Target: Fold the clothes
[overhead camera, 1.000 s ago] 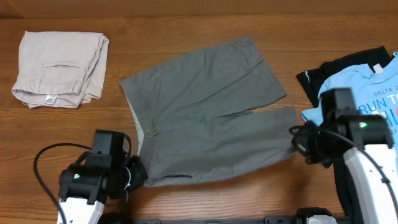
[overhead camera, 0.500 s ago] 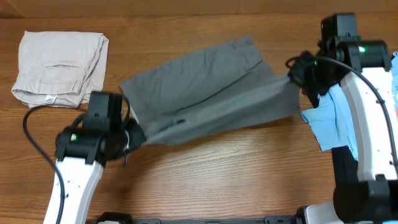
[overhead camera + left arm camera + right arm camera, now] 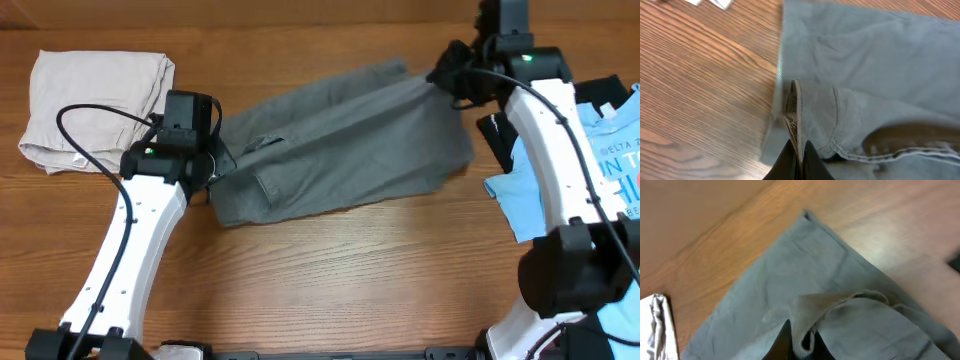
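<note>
The waistband goes outward with my left gripper next, over the far part of the shorts (image 3: 243, 126) (image 3: 802, 37), for release there. That part is still uncovered outward of my left gripper.
The grey shorts (image 3: 340, 150) lie across the middle of the table, with the near half doubled over the far half. My left gripper (image 3: 212, 165) is shut on the waistband at the left end; in the left wrist view the fingers (image 3: 797, 162) pinch the waistband edge of the shorts (image 3: 875, 75). My right gripper (image 3: 445, 72) is shut on the leg hem at the far right end; in the right wrist view the fingers (image 3: 800, 345) pinch a fold of the grey cloth (image 3: 790, 275).
Folded pale beige shorts (image 3: 95, 108) lie at the far left. A light blue printed T-shirt (image 3: 590, 150) and a black garment (image 3: 505, 130) lie at the right edge, under my right arm. Bare wood lies in front of the shorts.
Both grippers carried the near edge of the shorts away from me and over the far half. The shorts went from lying flat to doubled lengthwise.
</note>
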Available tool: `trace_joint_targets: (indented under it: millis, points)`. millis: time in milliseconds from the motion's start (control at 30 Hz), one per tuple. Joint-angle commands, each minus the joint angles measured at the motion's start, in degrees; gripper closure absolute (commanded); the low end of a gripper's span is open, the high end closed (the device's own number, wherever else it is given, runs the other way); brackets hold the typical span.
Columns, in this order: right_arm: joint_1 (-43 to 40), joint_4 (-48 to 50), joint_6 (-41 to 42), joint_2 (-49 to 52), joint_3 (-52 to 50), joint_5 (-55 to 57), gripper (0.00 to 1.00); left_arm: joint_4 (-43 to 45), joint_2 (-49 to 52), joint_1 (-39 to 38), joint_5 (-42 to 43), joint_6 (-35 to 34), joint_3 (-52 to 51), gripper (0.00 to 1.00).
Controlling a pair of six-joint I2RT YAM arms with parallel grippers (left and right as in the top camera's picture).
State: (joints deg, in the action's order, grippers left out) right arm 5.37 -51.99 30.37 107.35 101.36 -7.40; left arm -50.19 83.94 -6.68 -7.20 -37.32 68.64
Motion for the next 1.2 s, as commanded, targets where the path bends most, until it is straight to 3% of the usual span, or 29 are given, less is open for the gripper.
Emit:
trace_joint_targets:
  millis: [0, 533, 867, 933, 967, 1033, 1067, 1100, 1133, 1167]
  points:
    - [1.4, 5.0, -0.9, 2.8, 1.7, 1.4, 0.96, 1.1, 1.2, 2.6, -5.5, -0.4, 1.1, 0.96]
    - [3.7, 18.9, -5.4, 12.0, 1.7, 1.3, 0.96, 8.6, 6.9, 5.9, -5.5, -0.3, 1.0, 0.96]
    - [5.9, 29.7, -5.3, 17.2, 1.7, 1.3, 0.96, 22.8, 17.4, 6.0, -9.9, 0.6, 1.0, 0.94]
    - [6.3, 30.1, -5.3, 18.4, 1.7, 1.3, 0.91, 25.4, 18.9, 6.0, -9.9, 1.5, 1.0, 0.85]
    - [6.4, 30.6, -5.3, 19.3, 1.7, 1.3, 0.82, 26.7, 19.5, 6.0, -9.9, 1.7, 1.0, 0.71]
    - [6.6, 31.5, -5.3, 20.3, 1.7, 1.3, 0.80, 28.8, 19.9, 6.1, -9.9, 2.9, 1.0, 0.67]
    - [6.6, 32.4, -5.3, 21.0, 1.6, 1.3, 0.71, 30.4, 20.0, 6.2, -9.9, 3.7, 1.0, 0.51]
    - [6.6, 33.2, -5.4, 21.4, 1.6, 1.3, 0.56, 32.1, 20.0, 6.3, -9.5, 4.8, 1.0, 0.29]
    - [6.6, 34.1, -5.4, 21.5, 1.6, 1.2, 0.52, 32.9, 19.8, 6.4, -8.7, 6.5, 1.5, 0.19]
    - [6.6, 34.9, -6.3, 21.5, 1.7, 0.7, 0.50, 32.9, 19.7, 6.4, -8.0, 8.1, 2.2, 0.18]
